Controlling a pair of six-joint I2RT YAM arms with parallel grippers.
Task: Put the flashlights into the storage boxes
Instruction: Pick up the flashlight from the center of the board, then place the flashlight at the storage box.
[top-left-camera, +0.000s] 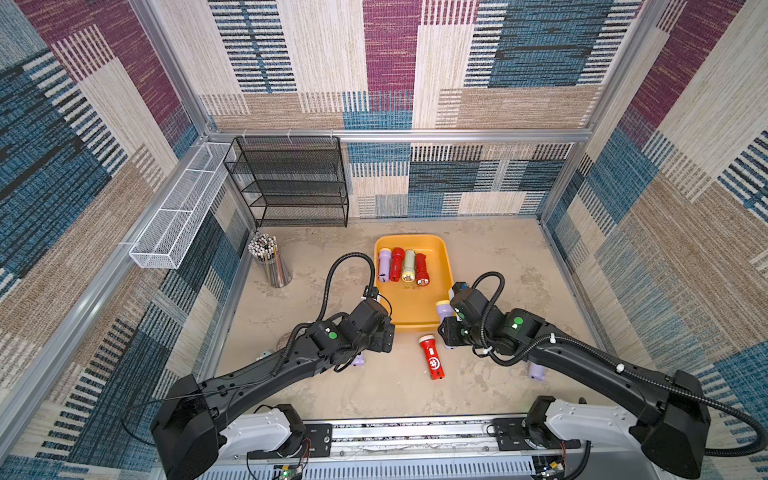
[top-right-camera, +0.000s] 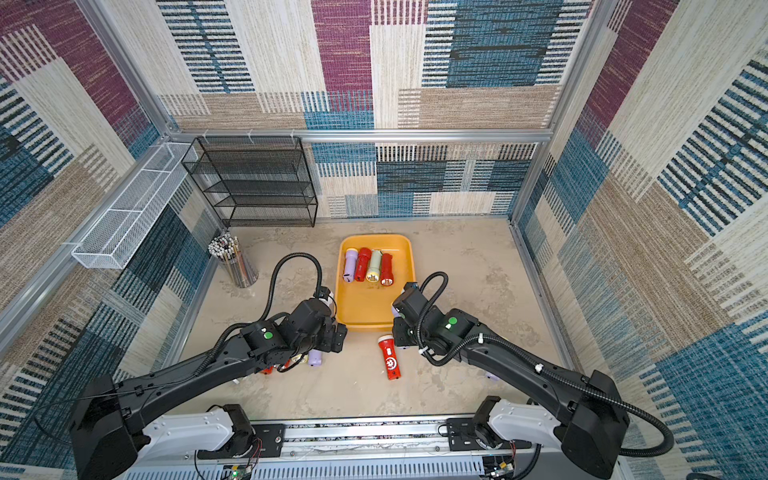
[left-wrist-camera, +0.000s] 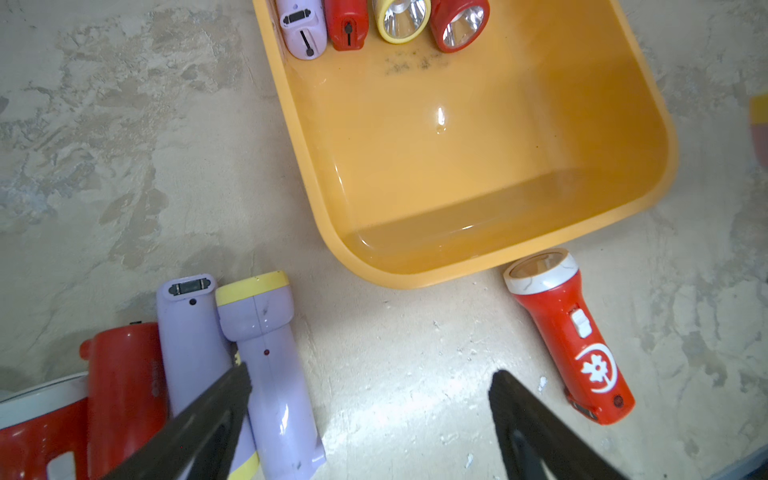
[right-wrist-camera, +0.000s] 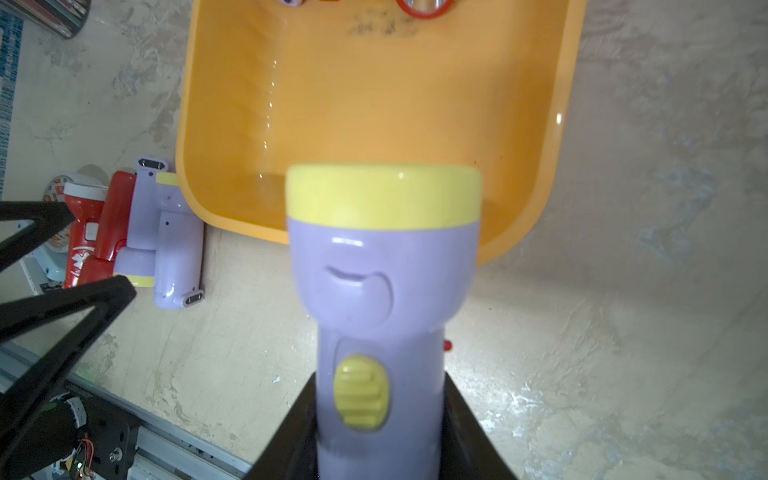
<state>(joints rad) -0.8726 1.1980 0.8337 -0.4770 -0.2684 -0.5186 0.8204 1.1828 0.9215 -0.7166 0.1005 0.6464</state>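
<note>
The lilac flashlight goes next: my right gripper will move outward and down into the box's far corner (top-left-camera: 437, 261), beside the red flashlight at the row's end, and release it in that empty corner.
The yellow-orange storage box (top-left-camera: 411, 305) lies mid-table with several flashlights (top-left-camera: 402, 266) side by side at its far end. My right gripper (right-wrist-camera: 380, 382) is shut on a lilac flashlight with a yellow head (right-wrist-camera: 382, 266), held just above the box's near right corner (top-left-camera: 444, 309). My left gripper (left-wrist-camera: 370, 386) hangs open over bare table near the box's near left corner. On one side of it lies a red flashlight with a white head (left-wrist-camera: 569, 332), on the other a huddle of two lilac flashlights (left-wrist-camera: 266, 365) and red ones (left-wrist-camera: 124, 382).
A cup of pencils (top-left-camera: 270, 266) stands at the left. Against the back wall is a black mesh rack (top-left-camera: 291, 183), and a white wire basket (top-left-camera: 178, 212) hangs on the left wall. Another lilac flashlight (top-left-camera: 536, 370) peeks out under the right arm.
</note>
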